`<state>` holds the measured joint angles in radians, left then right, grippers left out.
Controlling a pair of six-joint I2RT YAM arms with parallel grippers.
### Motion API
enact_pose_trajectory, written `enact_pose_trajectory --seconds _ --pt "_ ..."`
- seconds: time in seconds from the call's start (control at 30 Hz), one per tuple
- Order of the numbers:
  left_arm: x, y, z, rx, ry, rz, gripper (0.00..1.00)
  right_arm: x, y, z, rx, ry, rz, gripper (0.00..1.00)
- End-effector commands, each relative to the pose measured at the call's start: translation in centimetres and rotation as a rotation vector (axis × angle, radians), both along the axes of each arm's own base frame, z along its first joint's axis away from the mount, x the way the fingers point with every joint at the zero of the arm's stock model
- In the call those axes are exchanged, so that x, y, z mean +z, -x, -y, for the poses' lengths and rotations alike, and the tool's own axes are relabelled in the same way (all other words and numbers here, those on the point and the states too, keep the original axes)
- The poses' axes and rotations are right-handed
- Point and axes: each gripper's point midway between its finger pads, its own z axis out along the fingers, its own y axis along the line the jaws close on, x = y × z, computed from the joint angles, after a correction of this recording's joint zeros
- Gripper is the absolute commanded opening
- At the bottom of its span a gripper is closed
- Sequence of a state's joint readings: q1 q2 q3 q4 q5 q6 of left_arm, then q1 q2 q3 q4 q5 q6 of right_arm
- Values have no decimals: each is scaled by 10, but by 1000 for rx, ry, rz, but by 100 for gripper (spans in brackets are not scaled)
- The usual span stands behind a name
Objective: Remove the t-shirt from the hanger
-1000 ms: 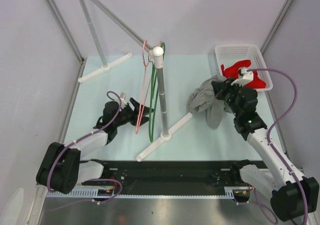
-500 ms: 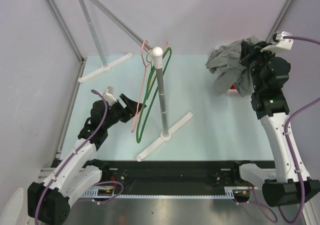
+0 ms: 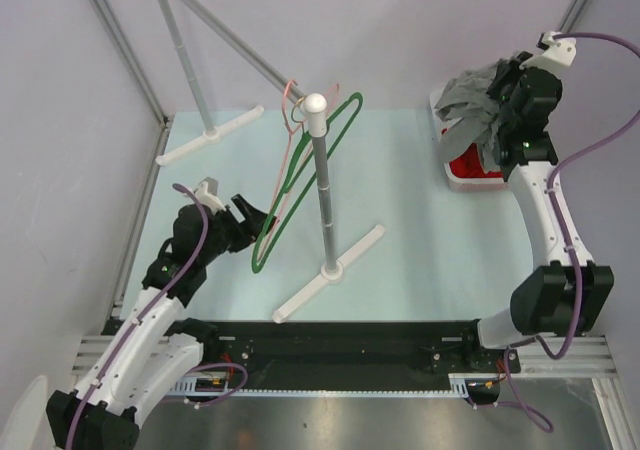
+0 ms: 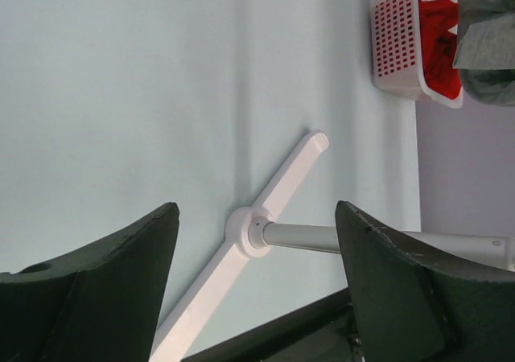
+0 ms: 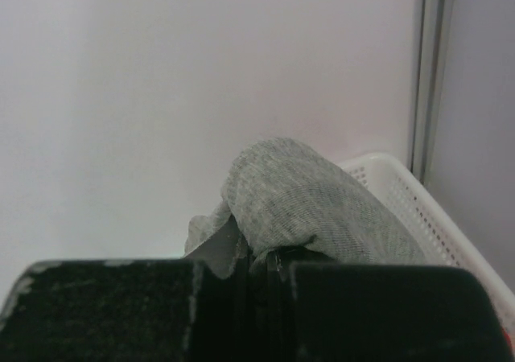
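The grey t-shirt (image 3: pixel 470 105) already hangs over the white basket (image 3: pixel 470 182) below my right gripper. My right gripper needs to lower inside the basket and release the fold.
The grey t-shirt (image 3: pixel 470 105) hangs bunched from my right gripper (image 3: pixel 500 105), over the white basket (image 3: pixel 470 182) at the back right. In the right wrist view the jaws (image 5: pixel 261 269) are shut on a fold of the t-shirt (image 5: pixel 306 201). The bare green hanger (image 3: pixel 259 262) hangs from the top of the white rack post (image 3: pixel 322 185) and tilts out to the left. My left gripper (image 3: pixel 250 225) is next to the hanger's lower end. In the left wrist view it (image 4: pixel 256 211) is open with nothing between the fingers.
A pink hanger (image 3: pixel 292 130) also hangs on the rack. The rack's foot (image 4: pixel 245 232) lies across the middle of the table. The basket (image 4: pixel 394 40) holds a red garment (image 3: pixel 468 160). The rack's other end stands at the back left.
My right arm has lifted the t-shirt off the table and carried it up and back over the basket. My left arm drew back leftward, and the green hanger swung out to the left.
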<state>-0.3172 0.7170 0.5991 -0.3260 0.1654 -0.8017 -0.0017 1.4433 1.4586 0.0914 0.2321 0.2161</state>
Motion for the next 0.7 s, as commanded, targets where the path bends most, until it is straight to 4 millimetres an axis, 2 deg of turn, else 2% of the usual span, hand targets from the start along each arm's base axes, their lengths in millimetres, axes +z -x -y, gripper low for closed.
enact_pose_trajectory --seconds 0.0,0.07,0.1,0.2,0.23,0.27,0.33,0.47,0.5,0.53,0.57,0.6,0.63,0.67 --pt "20 -6 -17 28 -127 45 84 53 -21 19 -62 27 188 0" --pt "20 -7 -18 23 -147 44 84 40 -36 28 -74 7 187 0" --pt "19 -8 -18 21 -152 40 85 18 -53 32 -78 -6 151 0" --pt "11 -13 -13 1 -157 13 85 -16 -75 45 -92 -36 99 0" --pt "6 -15 -10 -9 -159 -5 85 -43 -88 52 -100 -39 49 0" --pt "6 -16 -8 -17 -160 -11 85 -54 -92 54 -102 -36 27 0" --pt "-2 -19 -6 -38 -183 -41 86 -92 -102 61 -115 -40 -49 0" --pt "-2 -25 -7 -63 -232 -66 86 -149 -108 86 -173 -50 -166 0" --pt "-3 -25 -6 -73 -242 -69 86 -160 -109 88 -172 -52 -197 0" --pt "-3 -25 -5 -82 -240 -73 87 -161 -113 89 -171 -54 -204 0" --pt "-4 -26 -4 -87 -243 -79 87 -183 -119 90 -170 -61 -248 0" --pt "-5 -25 -3 -96 -242 -80 87 -195 -121 89 -160 -68 -281 0" --pt "-5 -25 -1 -107 -233 -76 87 -196 -128 85 -143 -91 -281 0" --pt "-8 -25 1 -114 -232 -87 87 -215 -134 83 -129 -112 -312 0"
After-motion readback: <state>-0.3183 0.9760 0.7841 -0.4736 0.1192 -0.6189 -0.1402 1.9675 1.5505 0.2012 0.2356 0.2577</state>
